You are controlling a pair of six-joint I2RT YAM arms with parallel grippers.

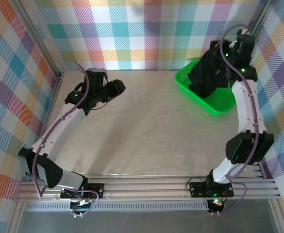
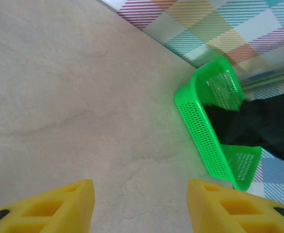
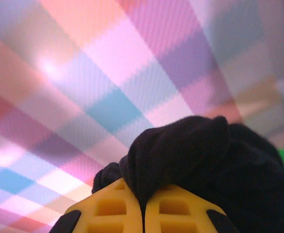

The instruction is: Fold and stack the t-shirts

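Observation:
I need to swing my right gripper toward my left gripper next, over the back middle of the tabletop, and let go of the t-shirt, because the table beside the green basket [image 1: 218, 104] is bare.
A black t-shirt [image 1: 207, 73] hangs in a bunched column above the green mesh basket [image 1: 218, 104] at the back right, its lower end still down in the basket. My right gripper [image 1: 218, 49] is shut on the top of the cloth; in the right wrist view its yellow fingers [image 3: 117, 208] meet with black t-shirt fabric [image 3: 190, 150] pinched between them. My left gripper [image 1: 116, 88] hovers over the bare table at the back left, open, its yellow fingers [image 2: 64, 206] wide apart with nothing between them. The left wrist view shows the t-shirt [image 2: 265, 124] draped out of the basket [image 2: 205, 131].
The light marble-patterned table [image 1: 132, 131] stretches between the two arms. Plaid walls close in the back and both sides, and the basket sits close to the right wall. An aluminium rail [image 1: 151, 187] runs along the near edge.

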